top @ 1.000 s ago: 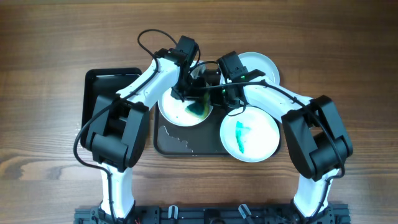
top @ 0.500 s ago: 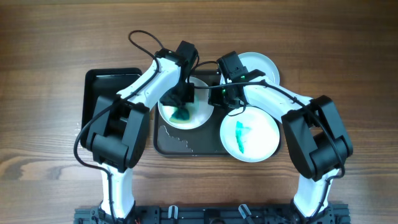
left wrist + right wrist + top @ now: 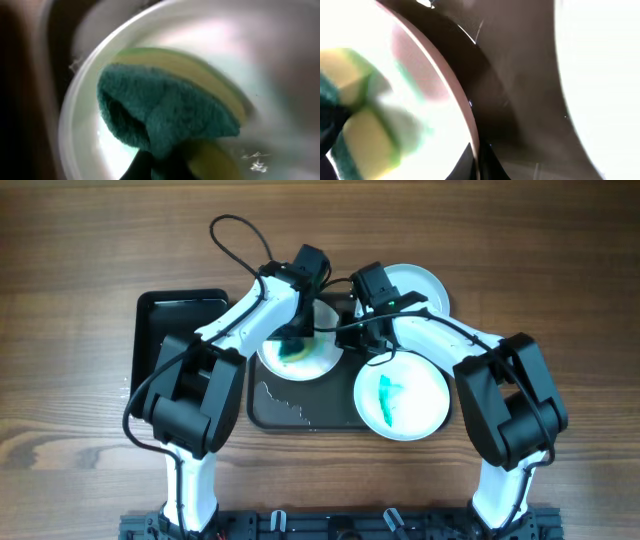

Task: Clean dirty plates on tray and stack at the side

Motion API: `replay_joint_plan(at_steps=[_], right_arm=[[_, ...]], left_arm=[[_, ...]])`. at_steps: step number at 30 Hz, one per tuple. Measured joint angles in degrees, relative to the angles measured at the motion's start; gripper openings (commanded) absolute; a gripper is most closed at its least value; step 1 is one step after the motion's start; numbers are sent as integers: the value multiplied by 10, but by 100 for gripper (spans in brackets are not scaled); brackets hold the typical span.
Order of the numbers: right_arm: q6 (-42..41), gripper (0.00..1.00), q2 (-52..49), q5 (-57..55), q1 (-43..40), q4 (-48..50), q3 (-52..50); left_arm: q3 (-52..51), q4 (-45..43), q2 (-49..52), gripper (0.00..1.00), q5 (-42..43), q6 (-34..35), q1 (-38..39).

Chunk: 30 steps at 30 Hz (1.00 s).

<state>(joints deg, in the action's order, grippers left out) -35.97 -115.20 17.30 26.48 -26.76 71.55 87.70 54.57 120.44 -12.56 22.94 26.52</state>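
My right gripper raises and tilts the smeared plate next, then lowers and releases it on its tray spot, since the other plates occupy the opposite side.
Three white plates sit on the dark grey tray [image 3: 300, 412]. The left plate [image 3: 300, 358] carries teal smears. My left gripper [image 3: 297, 332] is shut on a green-and-yellow sponge [image 3: 170, 107] and presses it onto that plate [image 3: 85, 125]. My right gripper [image 3: 350, 330] is shut on the right rim of the same plate [image 3: 465, 110]; the rim runs between its fingers [image 3: 479, 162]. The front right plate [image 3: 402, 398] bears a teal streak. The back right plate [image 3: 420, 283] is partly hidden by the right arm.
A smaller black tray [image 3: 172, 330] lies to the left of the grey tray, partly under the left arm. Water glints on the grey tray's front left part [image 3: 275, 395]. Bare wooden table [image 3: 80, 260] surrounds everything.
My left gripper has moved the sponge over the left plate, from the right toward the left part. The teal patch has spread thinner. My right gripper has held still on the rim.
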Motion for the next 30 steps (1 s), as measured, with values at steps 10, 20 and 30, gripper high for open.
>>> replay_joint_plan(at_steps=[10,20,30], right_arm=[[2,4,0,0,0,-2,0],[33,4,39,-130,47,-72,13],[78,4,205,-609,248,-204,25]], left_arm=[[63,122,-5,4,70,27,-19],[137,125,-126,4,142,11,-157],[137,126,-126,4,140,7,-158]])
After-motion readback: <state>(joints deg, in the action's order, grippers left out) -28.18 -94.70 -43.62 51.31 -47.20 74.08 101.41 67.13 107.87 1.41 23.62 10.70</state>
